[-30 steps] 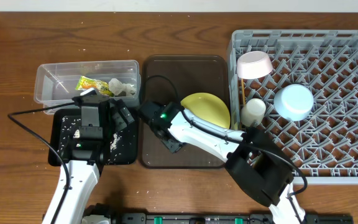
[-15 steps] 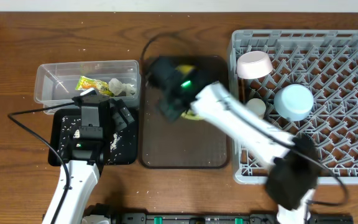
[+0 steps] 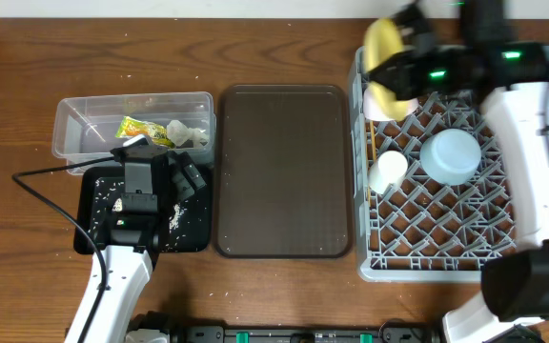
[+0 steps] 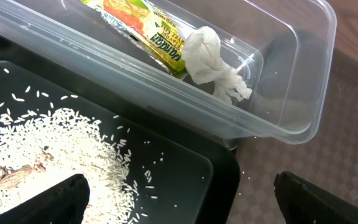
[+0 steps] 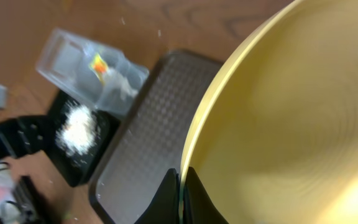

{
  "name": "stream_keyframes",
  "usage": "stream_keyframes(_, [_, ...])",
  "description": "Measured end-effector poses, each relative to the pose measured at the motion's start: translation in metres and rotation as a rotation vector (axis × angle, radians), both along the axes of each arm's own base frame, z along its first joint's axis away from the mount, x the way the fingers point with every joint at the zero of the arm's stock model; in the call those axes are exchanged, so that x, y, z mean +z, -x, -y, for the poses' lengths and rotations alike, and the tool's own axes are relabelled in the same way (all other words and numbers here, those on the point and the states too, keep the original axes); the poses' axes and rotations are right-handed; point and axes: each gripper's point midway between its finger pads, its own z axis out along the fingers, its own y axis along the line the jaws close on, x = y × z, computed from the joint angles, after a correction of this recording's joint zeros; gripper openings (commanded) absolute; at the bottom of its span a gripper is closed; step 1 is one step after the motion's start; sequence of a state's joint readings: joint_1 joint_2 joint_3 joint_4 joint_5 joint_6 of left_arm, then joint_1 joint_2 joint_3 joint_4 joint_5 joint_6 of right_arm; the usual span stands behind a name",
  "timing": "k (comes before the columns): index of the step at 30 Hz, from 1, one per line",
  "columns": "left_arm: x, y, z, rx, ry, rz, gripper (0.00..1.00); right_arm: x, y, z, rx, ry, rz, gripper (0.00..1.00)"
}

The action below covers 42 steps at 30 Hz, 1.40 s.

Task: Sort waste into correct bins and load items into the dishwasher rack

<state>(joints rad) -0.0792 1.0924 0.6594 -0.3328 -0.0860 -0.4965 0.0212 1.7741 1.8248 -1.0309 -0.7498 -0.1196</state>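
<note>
I need to move my right gripper past the white bowl (image 3: 377, 103) next, then down to the rack's open slots beside it to release the plate, since the bowl fills the rack's corner.
My right gripper (image 5: 180, 182) is shut on the rim of the yellow-green plate (image 5: 291, 118) and holds it in the air over the far left corner of the grey dishwasher rack (image 3: 541, 250); the plate (image 3: 386, 48) is blurred in the overhead view. In the rack are a white bowl (image 3: 377, 103), a small white cup (image 3: 387, 171) and a light blue bowl (image 3: 451, 155). My left gripper (image 4: 179, 199) is open over the black tray (image 4: 185, 168) holding rice scraps (image 4: 48, 140). The clear tub (image 4: 291, 93) holds the snack wrapper (image 4: 148, 28) and white tissue (image 4: 216, 62).
The brown serving tray (image 3: 282, 171) lies bare between the bins and the rack. Wooden table (image 3: 274, 48) surrounds everything. The left arm's cable (image 3: 36, 186) loops over the table at the left. The chopsticks are visible along the rack's left edge.
The right arm lifted the yellow-green plate off the brown tray and swung it right and away, up over the rack's far left corner. The left arm has not moved.
</note>
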Motion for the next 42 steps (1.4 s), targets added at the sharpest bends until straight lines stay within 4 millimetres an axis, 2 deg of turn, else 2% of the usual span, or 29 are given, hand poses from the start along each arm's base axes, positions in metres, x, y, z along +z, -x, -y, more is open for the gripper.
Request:
stream_keyframes(4, [0.0, 0.0, 0.0, 0.0, 0.0, 0.0, 0.98, 0.016, -0.005, 0.041, -0.012, -0.118, 0.046, 0.01])
stream_keyframes(7, [0.0, 0.0, 0.0, 0.0, 0.0, 0.0, 0.98, 0.02, -0.005, 0.058, -0.011, -0.171, 0.071, 0.01])
stream_keyframes(10, [0.0, 0.0, 0.0, 0.0, 0.0, 0.0, 0.98, 0.016, -0.004, 0.07, -0.002, -0.206, 0.08, 0.01])
stream_keyframes(14, [0.0, 0.0, 0.0, 0.0, 0.0, 0.0, 0.98, 0.003, -0.001, 0.077, 0.025, -0.238, 0.091, 0.01])
stream_keyframes(25, [0.0, 0.0, 0.0, 0.0, 0.0, 0.0, 0.98, -0.05, 0.013, 0.087, 0.072, -0.238, 0.102, 0.01])
stream_keyframes(33, [0.0, 0.0, 0.0, 0.0, 0.0, 0.0, 0.98, -0.066, 0.014, 0.092, 0.067, -0.229, 0.094, 0.02])
stream_keyframes(40, [0.0, 0.0, 0.0, 0.0, 0.0, 0.0, 0.98, -0.075, 0.012, 0.102, 0.043, -0.171, 0.089, 0.17])
stream_keyframes(42, [0.0, 0.0, 0.0, 0.0, 0.0, 0.0, 0.98, -0.078, 0.012, 0.105, 0.035, -0.149, 0.08, 0.27])
